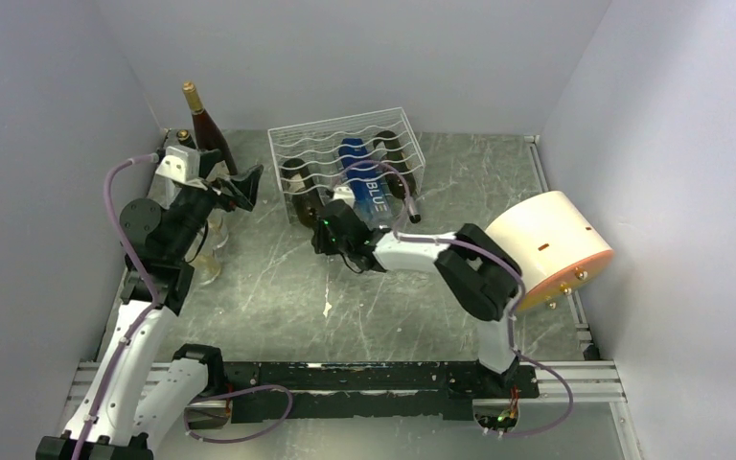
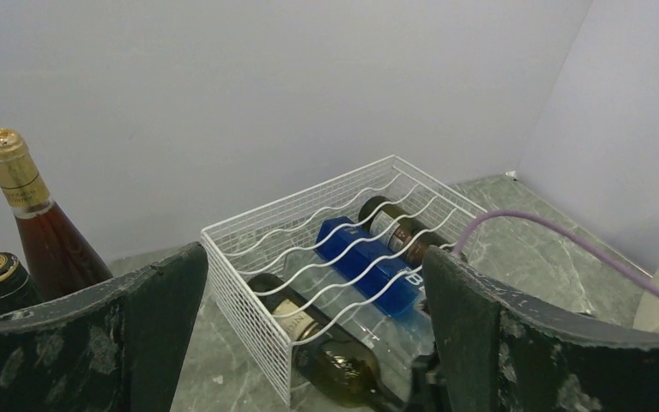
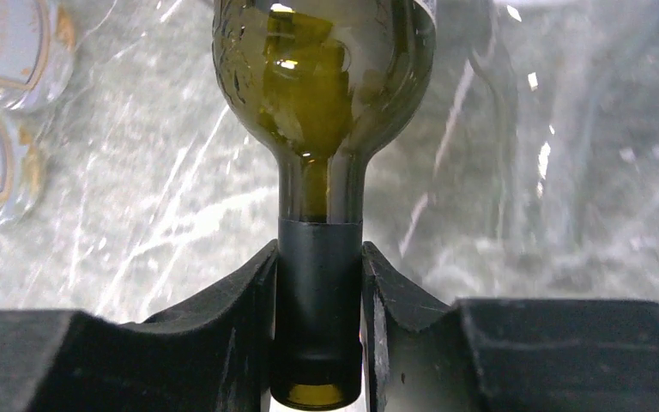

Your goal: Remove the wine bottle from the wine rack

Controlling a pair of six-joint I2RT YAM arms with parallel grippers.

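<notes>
I will pull the green bottle's neck over the open tabletop, back from my right gripper and to its right in the top view, and release it.
The white wire wine rack stands at the back middle of the table; it also shows in the left wrist view. A green wine bottle lies in its left slot, neck toward me, its shoulder sticking out of the front. My right gripper is shut on that bottle's black-capped neck; the fingers press both sides. My left gripper is open and empty, held up left of the rack, its view facing the rack.
A blue bottle and a dark bottle lie in the rack's other slots. Two upright bottles stand at the back left. Clear bottles stand by the left arm. A cream-and-orange cylinder sits at the right.
</notes>
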